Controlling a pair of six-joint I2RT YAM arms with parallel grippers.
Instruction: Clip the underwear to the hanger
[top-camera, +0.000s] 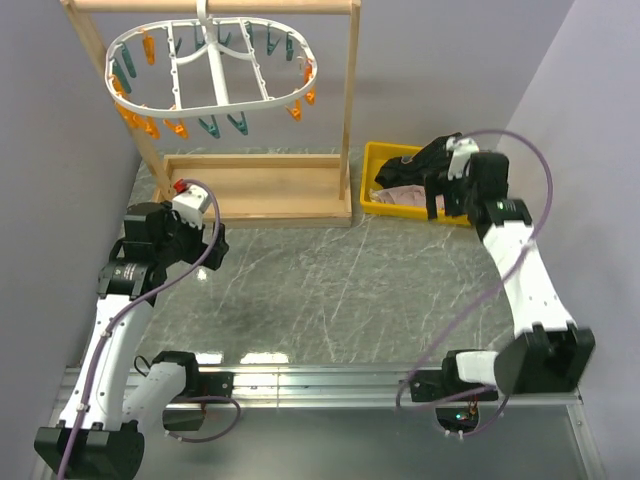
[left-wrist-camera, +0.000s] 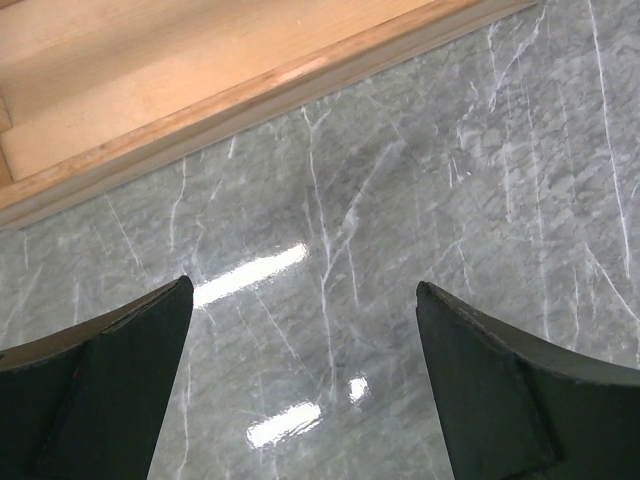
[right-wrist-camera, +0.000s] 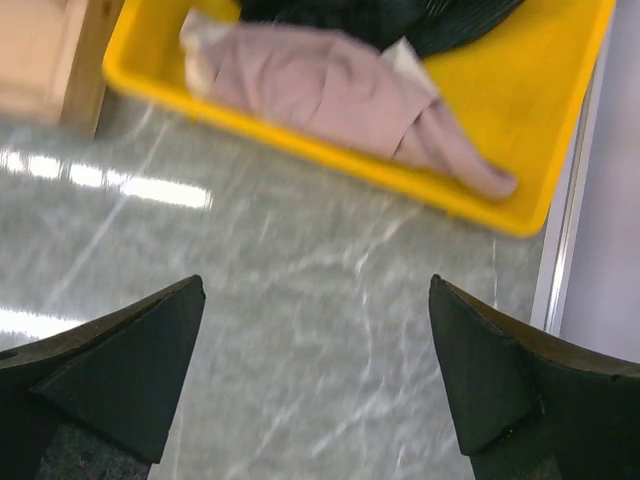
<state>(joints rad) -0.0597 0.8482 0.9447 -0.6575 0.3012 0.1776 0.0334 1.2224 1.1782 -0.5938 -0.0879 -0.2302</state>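
Note:
The black underwear is beyond the pinkish-beige cloth, so my right gripper will next move outward over that cloth and down to close on the underwear.
The black underwear lies in the yellow tray at the back right; its dark knit shows at the top of the right wrist view, behind a pinkish-beige cloth. The white oval hanger with orange and teal pegs hangs from the wooden frame at the back left. My right gripper is open and empty, above the table just in front of the tray. My left gripper is open and empty over the marble table near the frame's base.
The wooden frame stands on a wooden base, whose edge shows in the left wrist view. Purple walls close in the left and right sides. A metal rail runs along the near edge.

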